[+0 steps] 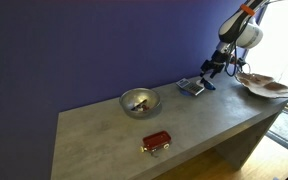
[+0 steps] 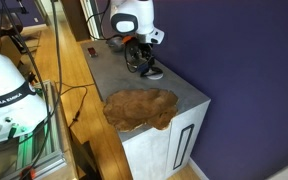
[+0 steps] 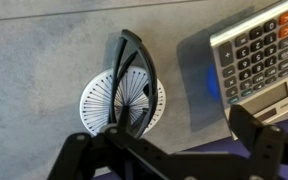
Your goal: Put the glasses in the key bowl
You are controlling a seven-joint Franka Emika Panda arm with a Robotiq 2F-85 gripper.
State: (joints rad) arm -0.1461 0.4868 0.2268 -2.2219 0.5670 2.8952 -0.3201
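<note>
Next, my gripper moves down and to the left in the wrist view, where the glasses lie, with its fingers around their nearest end (image 1: 208,84) (image 3: 136,126).
The glasses (image 3: 134,85) are dark and folded, lying on a white round disc (image 3: 99,100) with radial lines on the grey tabletop. My gripper (image 3: 169,150) is open and empty; in the wrist view its fingers stand at the bottom edge, the glasses near the left one. In both exterior views the gripper (image 1: 212,68) (image 2: 136,50) hovers just above the glasses (image 1: 206,84) (image 2: 150,71). A wide wavy cream-rimmed brownish dish sits at the table's end beyond the gripper.
A grey calculator (image 3: 254,60) (image 1: 191,88) lies right beside the glasses. A metal bowl (image 1: 140,101) with small items stands mid-table. A small red toy wagon (image 1: 156,142) sits near the front edge. A purple wall runs behind the table.
</note>
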